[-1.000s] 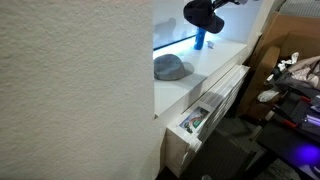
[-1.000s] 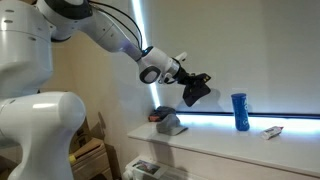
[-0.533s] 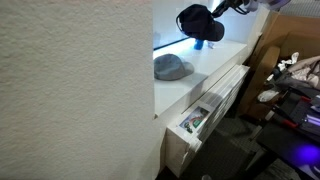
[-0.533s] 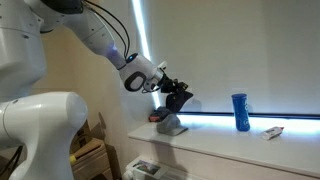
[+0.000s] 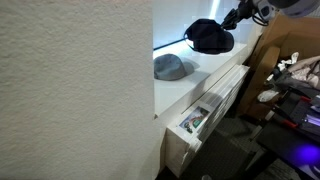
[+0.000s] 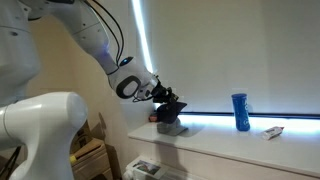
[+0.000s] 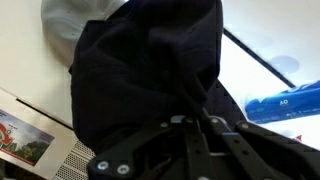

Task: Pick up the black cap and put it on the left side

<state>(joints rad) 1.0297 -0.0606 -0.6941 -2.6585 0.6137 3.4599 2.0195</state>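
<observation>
My gripper moves the black cap (image 5: pixel 210 37) across toward the grey cap (image 5: pixel 171 67) next and down to release it onto that, as it still hangs above the shelf.
My gripper (image 7: pixel 193 122) is shut on the black cap (image 7: pixel 150 70), a soft black fabric cap that hangs from the jaws. In both exterior views I hold it in the air just above the white shelf, the cap (image 5: pixel 210 37) (image 6: pixel 170 104) close over the grey cap. The grey cap (image 5: pixel 171 67) lies on the shelf and shows in the wrist view (image 7: pixel 75 18) behind the black cap. In an exterior view the grey cap (image 6: pixel 174 124) is partly hidden behind the black one. The gripper (image 6: pixel 158 94) comes in from the side.
A tall blue bottle (image 6: pixel 240 111) stands on the white shelf (image 6: pixel 230 145); it shows in the wrist view (image 7: pixel 285 102) too. A small object (image 6: pixel 272 132) lies near the shelf's end. A white wall (image 5: pixel 70 90) blocks much of an exterior view. Boxes and clutter (image 5: pixel 295 80) stand beside the shelf.
My gripper has carried the black cap away from the blue bottle and lower, toward the grey cap. The bottle and grey cap have not moved.
</observation>
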